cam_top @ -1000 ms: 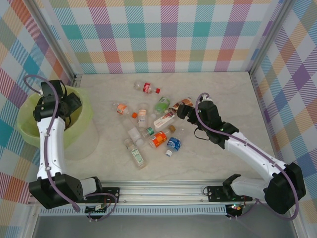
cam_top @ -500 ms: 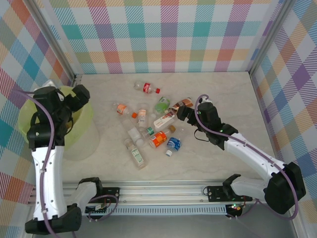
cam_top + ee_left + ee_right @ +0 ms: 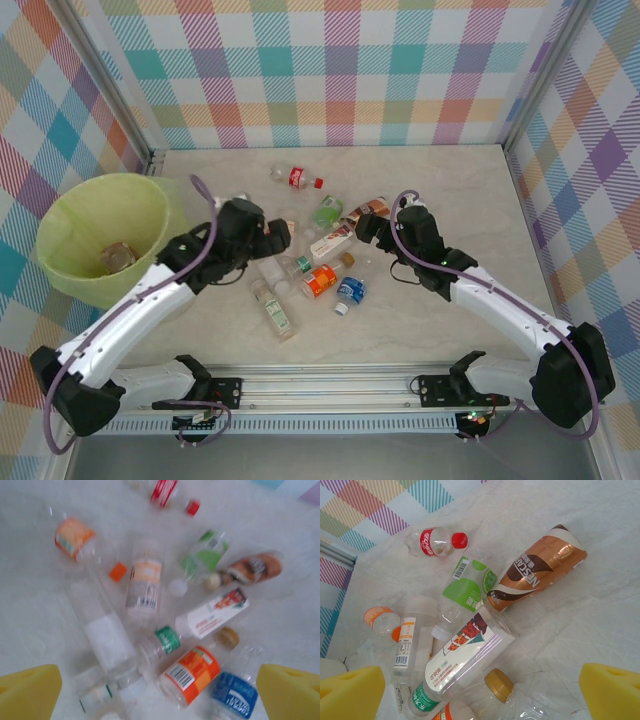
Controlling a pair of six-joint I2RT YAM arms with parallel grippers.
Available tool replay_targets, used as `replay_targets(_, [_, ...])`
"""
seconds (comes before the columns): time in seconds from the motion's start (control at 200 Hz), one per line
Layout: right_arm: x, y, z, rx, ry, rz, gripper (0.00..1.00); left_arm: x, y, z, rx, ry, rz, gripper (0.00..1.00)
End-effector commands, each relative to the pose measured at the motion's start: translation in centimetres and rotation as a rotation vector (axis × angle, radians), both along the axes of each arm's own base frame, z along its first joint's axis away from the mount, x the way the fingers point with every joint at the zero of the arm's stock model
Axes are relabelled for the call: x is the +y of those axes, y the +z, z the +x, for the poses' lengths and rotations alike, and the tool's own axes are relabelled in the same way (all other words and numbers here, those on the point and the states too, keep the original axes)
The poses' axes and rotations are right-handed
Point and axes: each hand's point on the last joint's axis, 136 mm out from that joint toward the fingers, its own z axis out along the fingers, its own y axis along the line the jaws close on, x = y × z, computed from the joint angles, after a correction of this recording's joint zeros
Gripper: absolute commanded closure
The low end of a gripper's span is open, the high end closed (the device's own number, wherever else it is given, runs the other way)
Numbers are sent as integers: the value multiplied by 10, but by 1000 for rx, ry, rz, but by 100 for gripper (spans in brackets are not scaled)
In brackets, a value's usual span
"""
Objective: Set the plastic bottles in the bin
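The clear bottle (image 3: pixel 272 309) (image 3: pixel 96 694) with the green-edged label is below and back, with bare tabletop on either side of its body. My left gripper needs to move back next and lower its fingers around the bottle.
Plastic bottles lie in a loose pile mid-table: a red-labelled one (image 3: pixel 297 178), a green-labelled one (image 3: pixel 327 211), a brown one (image 3: pixel 366 209), a white-labelled one (image 3: pixel 333 240), an orange one (image 3: pixel 320 281) and a blue one (image 3: pixel 350 290). My left gripper (image 3: pixel 275 238) hovers open over the pile's left side; its yellow pads (image 3: pixel 27 692) flank the orange bottle (image 3: pixel 192 672). My right gripper (image 3: pixel 362 228) stands open at the pile's right, above the white-labelled bottle (image 3: pixel 465 655) and a gold cap (image 3: pixel 498 685). The yellow-green bin (image 3: pixel 60 215) at far left holds one crushed bottle (image 3: pixel 117 256).
Checked walls close the table on three sides. A metal rail (image 3: pixel 330 385) runs along the near edge. Bare tabletop (image 3: pixel 470 200) lies to the right of the pile and between pile and bin.
My left arm swung from over the bin across to the bottle pile, its gripper now above the bottles. A bottle now shows inside the bin. The right arm barely moved.
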Motion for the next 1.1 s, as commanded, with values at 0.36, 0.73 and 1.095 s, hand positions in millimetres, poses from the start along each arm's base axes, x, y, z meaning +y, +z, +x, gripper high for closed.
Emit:
replay_targets(0.36, [-1, -17, 4, 25, -14, -15, 0, -20, -164, -91, 492, 26, -174, 0])
replay_targets(0.73, [3, -20, 4, 42, -3, -8, 0, -15, -214, -92, 559, 8, -53, 2])
replay_targets(1.095, [2, -22, 3, 47, -8, -10, 0, -1, -204, -90, 489, -24, 13, 35])
